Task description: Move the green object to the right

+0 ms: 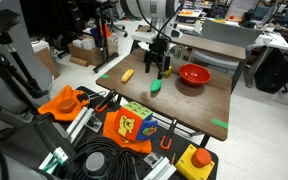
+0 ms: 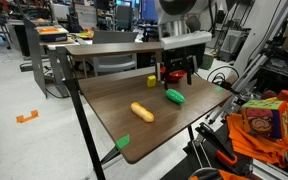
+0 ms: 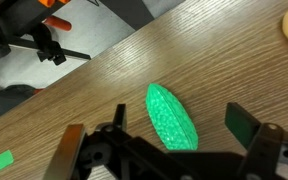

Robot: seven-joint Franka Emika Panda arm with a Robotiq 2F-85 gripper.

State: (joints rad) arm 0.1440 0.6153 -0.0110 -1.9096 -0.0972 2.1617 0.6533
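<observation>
The gripper lowers toward the green object [image 1: 156, 86] [image 3: 173, 119] below next with its fingers open, one passing down each side, because they already straddle it.
The green object [image 1: 156, 86] is a small bright green oblong item lying flat on the wooden table [image 1: 189, 100]. It also shows in an exterior view [image 2: 174, 96] and in the wrist view [image 3: 171, 117]. My gripper [image 1: 162, 68] hangs just above and behind it, also seen in an exterior view [image 2: 177, 72]. In the wrist view the gripper [image 3: 179, 120] is open, with one finger on each side of the green object and a gap to each. It holds nothing.
A red bowl [image 1: 194, 74] stands beside the gripper. A yellow-orange oblong toy [image 1: 127, 75] [image 2: 141, 111] lies on the other side. A small yellow block [image 2: 151, 81] sits near the back. Green tape strips [image 1: 219, 123] [image 2: 122, 141] mark table edges. Clutter lies beside the table.
</observation>
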